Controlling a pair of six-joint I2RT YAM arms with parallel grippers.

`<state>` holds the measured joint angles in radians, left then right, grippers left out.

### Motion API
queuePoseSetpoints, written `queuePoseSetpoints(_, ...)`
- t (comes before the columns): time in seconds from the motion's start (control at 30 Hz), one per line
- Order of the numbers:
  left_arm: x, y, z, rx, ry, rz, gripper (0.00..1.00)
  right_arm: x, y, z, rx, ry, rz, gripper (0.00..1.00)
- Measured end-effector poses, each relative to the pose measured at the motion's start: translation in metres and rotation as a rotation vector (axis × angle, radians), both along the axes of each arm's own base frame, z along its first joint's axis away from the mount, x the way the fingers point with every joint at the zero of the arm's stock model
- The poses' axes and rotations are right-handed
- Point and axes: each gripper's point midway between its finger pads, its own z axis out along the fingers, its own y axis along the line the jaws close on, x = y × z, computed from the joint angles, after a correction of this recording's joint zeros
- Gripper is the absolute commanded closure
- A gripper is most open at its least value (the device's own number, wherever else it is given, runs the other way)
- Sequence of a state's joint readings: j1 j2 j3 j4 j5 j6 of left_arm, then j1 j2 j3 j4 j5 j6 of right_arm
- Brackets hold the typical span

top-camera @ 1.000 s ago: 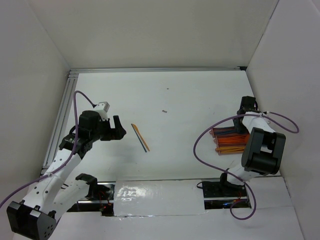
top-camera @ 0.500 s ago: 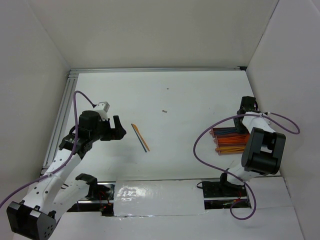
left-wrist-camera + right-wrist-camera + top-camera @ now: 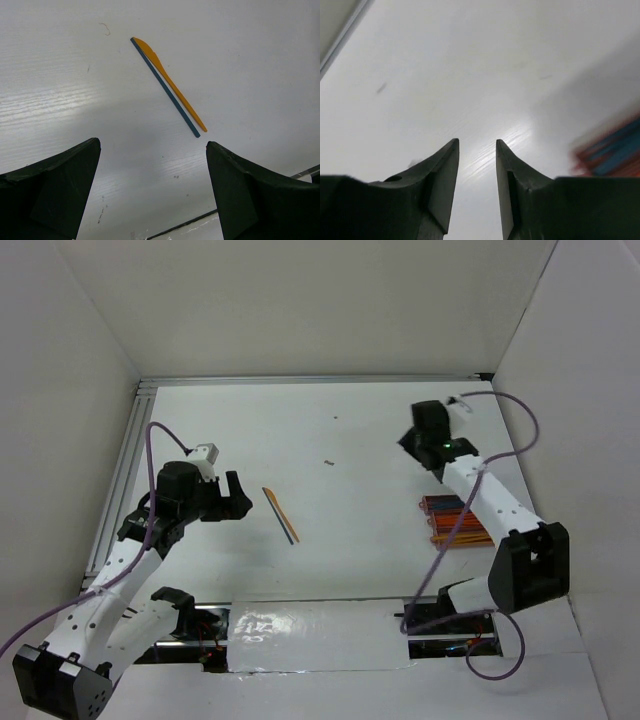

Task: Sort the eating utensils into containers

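I should move my right gripper to the left in the top view next. Then I should lower it to the thin handle of the orange knife [image 3: 276, 506] outside the tray.
Two eating utensils lie side by side left of centre on the white table: an orange knife [image 3: 276, 506] [image 3: 167, 80] and a blue stick [image 3: 286, 524] [image 3: 172, 97]. My left gripper [image 3: 243, 495] [image 3: 152, 142] hovers just left of them, open wide and empty. The container [image 3: 427, 506], a reddish-brown tray packed with orange and blue utensils, sits at the right and shows as a blur [image 3: 615, 150] in the right wrist view. My right gripper [image 3: 408, 443] [image 3: 477, 141] is up and left of the tray over bare table, jaws partly open with nothing between them.
An aluminium rail [image 3: 122, 465] runs along the table's left edge, and white walls close in the back and sides. A small dark speck [image 3: 328, 462] lies near the middle. A shiny strip [image 3: 300, 625] spans the near edge between the arm bases.
My right arm has swung up and left, away from the tray, and its jaws have opened. The left arm and the two loose utensils have not moved.
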<state>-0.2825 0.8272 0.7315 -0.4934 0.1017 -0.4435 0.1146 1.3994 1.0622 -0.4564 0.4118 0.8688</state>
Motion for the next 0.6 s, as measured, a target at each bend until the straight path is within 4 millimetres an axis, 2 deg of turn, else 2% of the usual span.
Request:
queuePoseSetpoints(0.07, 0.000, 0.000, 0.000, -0.001, 0.002, 0.004, 0.00, 0.005, 0.074, 0.025, -0.011, -0.071, 0.240, 0.54)
queuePoseSetpoints(0.1, 0.000, 0.001, -0.001, -0.001, 0.005, 0.008, 0.00, 0.000, 0.116, 0.032, -0.015, -0.096, 0.372, 0.53)
queuePoseSetpoints(0.17, 0.001, 0.002, -0.003, 0.004, 0.012, 0.020, 0.00, -0.014, 0.174, 0.031, -0.024, -0.107, 0.561, 0.52)
queuePoseSetpoints(0.23, 0.000, 0.005, -0.006, 0.007, 0.035, 0.049, 0.00, -0.031, 0.221, 0.017, -0.046, -0.079, 0.723, 0.52)
queuePoseSetpoints(0.3, -0.002, 0.010, -0.009, 0.012, 0.060, 0.086, 0.00, -0.047, 0.259, -0.005, -0.084, -0.030, 0.854, 0.52)
queuePoseSetpoints(0.4, -0.004, 0.019, -0.011, 0.032, 0.081, 0.147, 0.00, -0.066, 0.307, -0.039, -0.132, 0.046, 1.022, 0.53)
queuePoseSetpoints(0.47, -0.004, 0.023, -0.011, 0.039, 0.088, 0.180, 0.00, -0.078, 0.329, -0.058, -0.158, 0.084, 1.111, 0.53)
queuePoseSetpoints(0.6, -0.007, 0.028, -0.009, 0.045, 0.083, 0.204, 0.00, -0.096, 0.356, -0.081, -0.194, 0.126, 1.238, 0.57)
